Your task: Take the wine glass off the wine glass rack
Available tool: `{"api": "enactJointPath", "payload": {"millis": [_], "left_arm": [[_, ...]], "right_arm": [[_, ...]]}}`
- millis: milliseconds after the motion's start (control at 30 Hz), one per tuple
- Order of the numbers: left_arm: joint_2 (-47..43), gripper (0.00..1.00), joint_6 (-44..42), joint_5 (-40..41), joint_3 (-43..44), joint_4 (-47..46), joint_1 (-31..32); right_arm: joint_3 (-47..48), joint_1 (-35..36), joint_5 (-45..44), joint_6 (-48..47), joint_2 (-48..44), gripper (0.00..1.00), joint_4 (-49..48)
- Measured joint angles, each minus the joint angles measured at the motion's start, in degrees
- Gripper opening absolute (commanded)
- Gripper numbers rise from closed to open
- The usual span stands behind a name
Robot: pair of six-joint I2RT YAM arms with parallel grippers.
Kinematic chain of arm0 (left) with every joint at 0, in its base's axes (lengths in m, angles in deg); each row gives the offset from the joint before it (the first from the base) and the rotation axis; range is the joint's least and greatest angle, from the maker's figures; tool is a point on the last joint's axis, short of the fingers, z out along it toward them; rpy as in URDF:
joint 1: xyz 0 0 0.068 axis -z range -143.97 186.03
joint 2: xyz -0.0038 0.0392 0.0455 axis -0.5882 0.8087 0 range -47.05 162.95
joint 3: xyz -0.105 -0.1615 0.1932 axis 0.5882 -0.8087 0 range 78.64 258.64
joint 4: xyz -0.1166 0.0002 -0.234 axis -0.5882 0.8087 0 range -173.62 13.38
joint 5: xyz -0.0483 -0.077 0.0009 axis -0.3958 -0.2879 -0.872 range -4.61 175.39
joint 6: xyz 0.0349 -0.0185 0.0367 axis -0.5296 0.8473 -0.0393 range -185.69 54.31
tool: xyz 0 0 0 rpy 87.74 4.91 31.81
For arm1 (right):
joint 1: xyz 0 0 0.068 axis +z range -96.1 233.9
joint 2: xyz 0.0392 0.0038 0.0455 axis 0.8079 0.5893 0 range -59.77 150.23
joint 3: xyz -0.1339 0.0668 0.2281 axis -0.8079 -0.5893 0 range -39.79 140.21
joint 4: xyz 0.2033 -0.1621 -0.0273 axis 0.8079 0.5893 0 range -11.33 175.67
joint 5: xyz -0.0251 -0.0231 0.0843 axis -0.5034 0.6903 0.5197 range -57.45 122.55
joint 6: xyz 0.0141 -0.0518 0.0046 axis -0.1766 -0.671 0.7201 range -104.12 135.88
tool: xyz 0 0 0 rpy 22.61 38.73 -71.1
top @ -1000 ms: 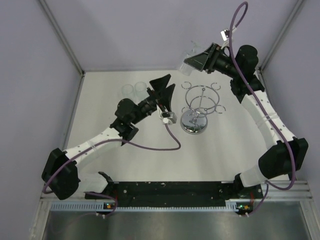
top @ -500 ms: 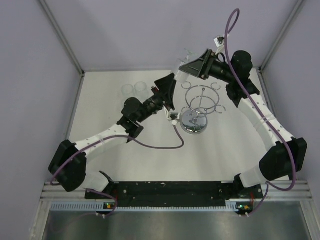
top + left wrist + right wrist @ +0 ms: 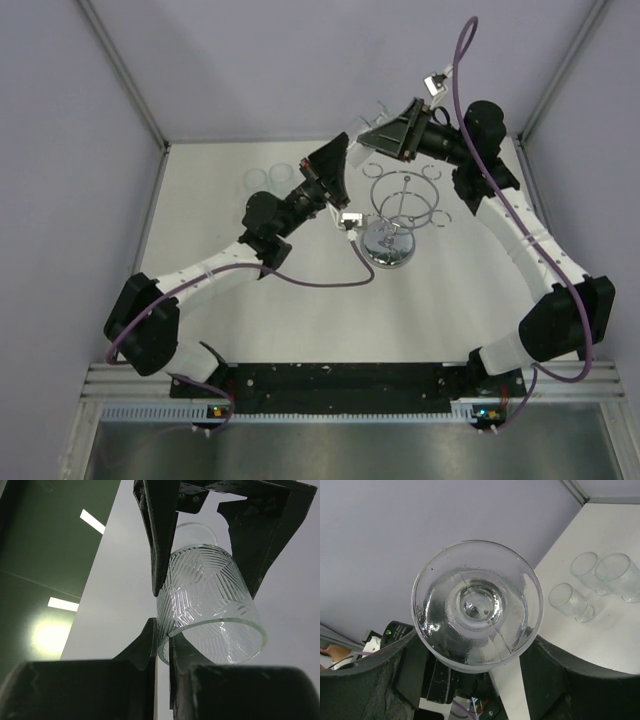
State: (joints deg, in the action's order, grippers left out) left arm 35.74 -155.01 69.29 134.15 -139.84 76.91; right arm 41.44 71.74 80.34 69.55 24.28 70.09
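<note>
The wine glass (image 3: 368,124) hangs clear of the rack's arms, so I should next turn and lower my left gripper to the tabletop beside the other wine glasses and release the wine glass's rim.
The wine glass (image 3: 368,124), with a cut-line pattern on its bowl (image 3: 210,600), hangs in the air behind the wine glass rack (image 3: 402,210), clear of its arms. My right gripper (image 3: 388,130) is shut on the bowl; its dark fingers (image 3: 162,535) flank the glass in the left wrist view. In the right wrist view the round foot (image 3: 477,605) of the glass faces the camera. My left gripper (image 3: 162,625) is shut on the rim, one finger inside and one outside. Seen from above, the left gripper (image 3: 343,150) meets the glass from the left.
The rack's mirror disc base (image 3: 388,247) stands on the white table right of the left wrist. Three other clear wine glasses stand at the table's back left (image 3: 266,178). Purple walls close the back and sides.
My left gripper has moved up and to the right to the held glass and has shut on its rim. The right gripper shifted a little left with the glass, then stayed.
</note>
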Motion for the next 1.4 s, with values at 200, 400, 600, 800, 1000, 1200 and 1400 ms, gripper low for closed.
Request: {"api": "enactJointPath", "payload": {"millis": [200,400,600,800,1000,1200,1400], "left_arm": [[2.08,0.0,1.51,1.7,2.6,0.83,0.15],[3.54,0.0,4.44,6.12,6.75,5.84,-0.2],[2.93,0.0,7.26,12.81,9.22,13.94,-1.95],[-2.45,0.0,13.57,18.32,13.05,38.05,-4.96],[-5.46,0.0,21.86,21.86,22.56,61.02,-9.11],[-6.45,0.0,27.47,22.23,26.16,77.96,-10.47],[-5.16,0.0,29.22,15.37,32.28,94.84,-10.78]], "right_arm": [[0.13,0.04,-0.87,-1.16,0.0,0.99,0.11],[0.11,-0.13,-2.08,-5.92,-0.39,0.99,1.53],[-0.66,-1.64,-2.78,-11.63,-4.42,0.99,3.98],[-0.7,-3.87,-7.48,-21.77,-9.27,0.99,7.72],[-0.7,-5.64,-17.55,-32.65,-11.98,0.99,11.98],[-2.21,-7.15,-24.87,-40.7,-14.08,0.99,16.39],[-5.16,-7.15,-26.53,-45.59,-15.43,0.99,18.56]]}}
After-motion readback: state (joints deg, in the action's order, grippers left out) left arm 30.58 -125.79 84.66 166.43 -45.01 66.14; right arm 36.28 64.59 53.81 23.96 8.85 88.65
